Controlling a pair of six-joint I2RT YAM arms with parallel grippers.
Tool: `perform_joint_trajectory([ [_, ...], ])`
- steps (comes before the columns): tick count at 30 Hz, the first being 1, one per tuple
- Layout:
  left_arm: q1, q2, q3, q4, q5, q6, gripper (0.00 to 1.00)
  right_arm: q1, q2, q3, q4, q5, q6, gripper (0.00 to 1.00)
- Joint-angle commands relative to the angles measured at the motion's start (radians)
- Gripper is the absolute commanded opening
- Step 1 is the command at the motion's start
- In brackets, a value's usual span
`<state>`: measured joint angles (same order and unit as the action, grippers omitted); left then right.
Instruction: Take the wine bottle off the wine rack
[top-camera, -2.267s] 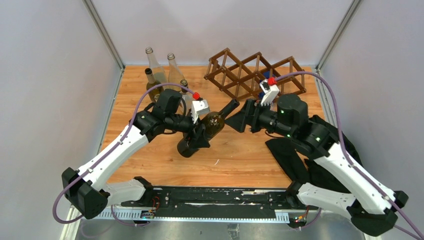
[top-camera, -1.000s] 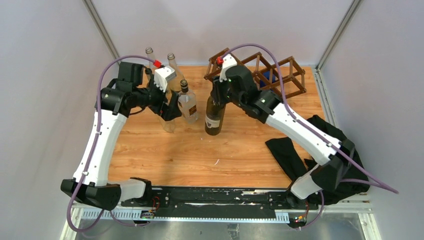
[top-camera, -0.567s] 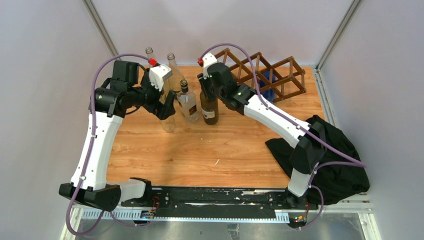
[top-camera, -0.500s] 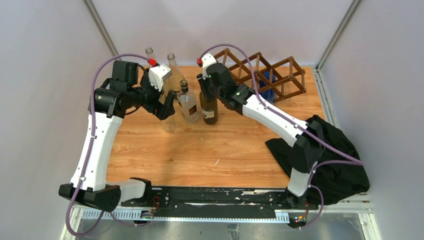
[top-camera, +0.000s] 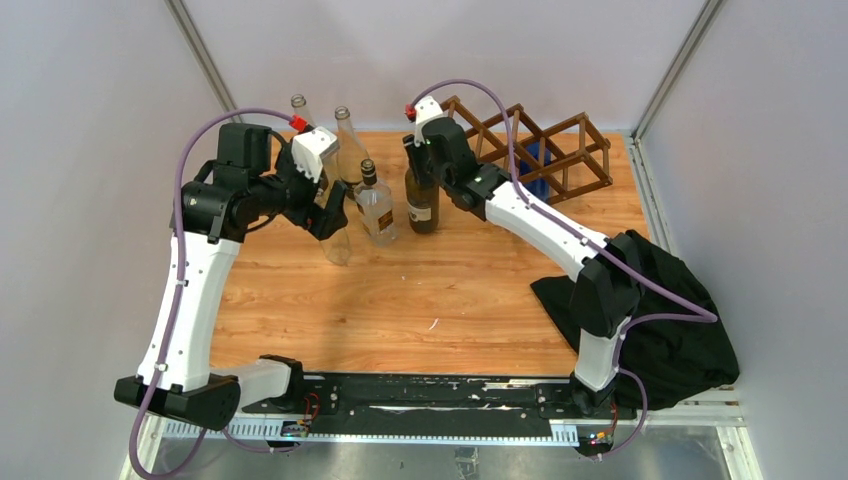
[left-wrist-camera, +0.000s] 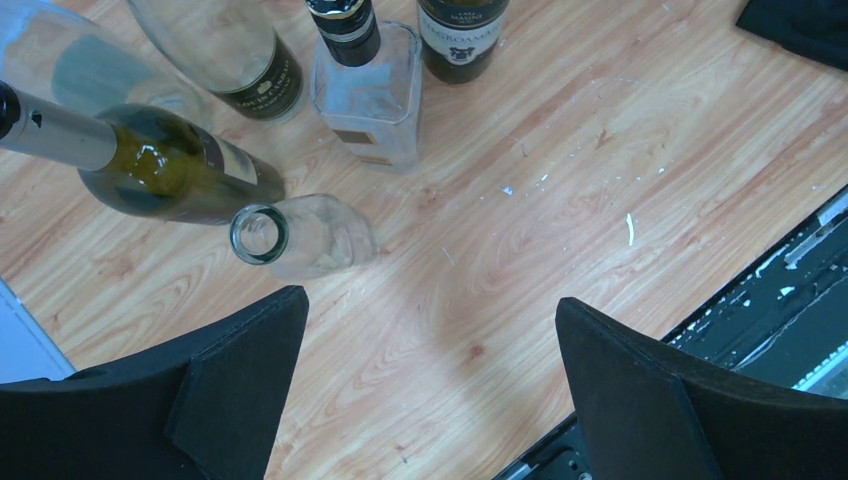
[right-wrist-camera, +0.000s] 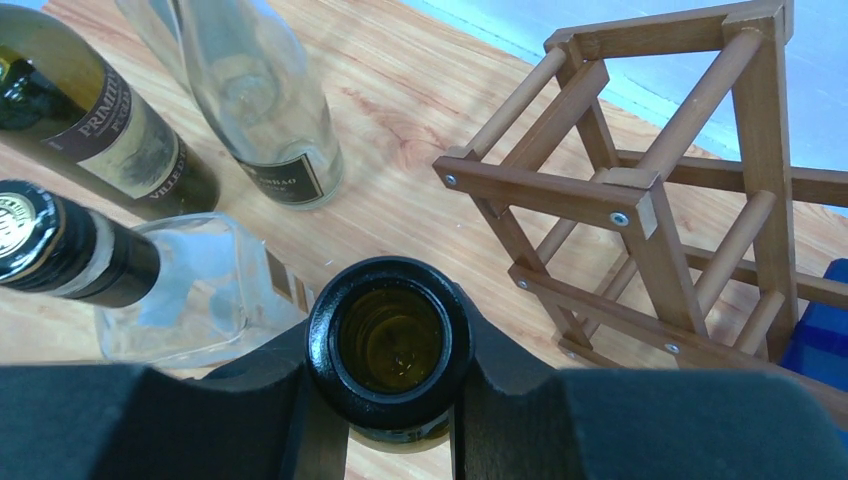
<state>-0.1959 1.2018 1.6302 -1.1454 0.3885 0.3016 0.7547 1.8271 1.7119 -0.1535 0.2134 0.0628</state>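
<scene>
The upright wine bottle will go down next onto the free tabletop beside the square clear bottle, because that spot is below my right gripper. My right gripper will then let go of the wine bottle's neck.
The wine bottle, dark glass with a pale label, is held upright just left of the wine rack and clear of it. My right gripper is shut on its neck from above. In the right wrist view the black fingers press both sides of the open mouth, with the empty brown rack to the right. My left gripper hangs open over a clear bottle. The left wrist view has that gripper wide apart, holding nothing, and the wine bottle's base at the top.
A square clear bottle with a black cap stands right beside the wine bottle. More bottles crowd the back left, with a dark green one among them. A black cloth lies at the right edge. Something blue sits behind the rack.
My right arm brought the upright wine bottle back and left, in beside the square bottle. The left gripper let go of the wine bottle and moved up and away.
</scene>
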Motion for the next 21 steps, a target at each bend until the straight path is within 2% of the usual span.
perform_joint_trajectory([
  [1, 0.011, 0.002, 0.002, 0.015, 0.018, -0.010, 1.00, -0.019, 0.002, 0.015, 0.131, 0.015, 0.013, 0.00],
  [10, 0.011, -0.003, -0.003, 0.015, 0.030, 0.002, 1.00, -0.026, 0.027, -0.010, 0.130, 0.014, 0.024, 0.02],
  [11, 0.011, -0.005, -0.007, 0.016, 0.032, 0.001, 1.00, -0.027, 0.027, -0.014, 0.126, 0.016, 0.024, 0.09],
  [13, 0.011, -0.009, -0.016, 0.019, 0.034, 0.003, 1.00, -0.027, 0.023, -0.017, 0.113, 0.023, 0.027, 0.36],
  [18, 0.011, -0.013, -0.018, 0.021, 0.027, 0.010, 1.00, -0.027, -0.010, -0.023, 0.072, 0.041, 0.046, 0.83],
  [21, 0.010, -0.015, -0.016, 0.020, 0.026, 0.010, 1.00, -0.026, -0.046, -0.020, 0.034, 0.061, 0.047, 0.88],
])
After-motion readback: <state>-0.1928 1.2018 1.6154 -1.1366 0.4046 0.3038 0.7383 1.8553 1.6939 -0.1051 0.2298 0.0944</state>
